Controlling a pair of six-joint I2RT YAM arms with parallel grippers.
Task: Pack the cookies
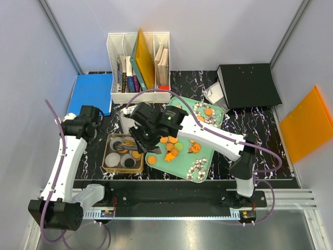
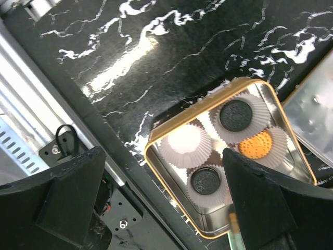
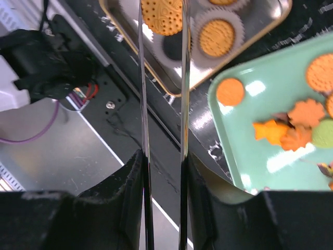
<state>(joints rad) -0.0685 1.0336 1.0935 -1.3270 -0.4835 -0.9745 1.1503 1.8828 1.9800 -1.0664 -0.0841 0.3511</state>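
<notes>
My right gripper next brings the orange cookie left in the top view and down into the cup beside the near black cookie, still empty.
A gold tin with white paper cups sits on the table at front left. In the left wrist view its cups hold two black cookies and an orange cookie; one cup is empty. My right gripper is shut on metal tongs. The tong tips pinch an orange cookie above the tin. Several orange cookies lie on the mint-green tray. My left gripper is open and empty, at the tin's left side.
A white file holder with books stands at the back. A blue folder lies at back left, a black binder at back right, and an orange folder at the right wall. The table's metal front rail runs close to the tin.
</notes>
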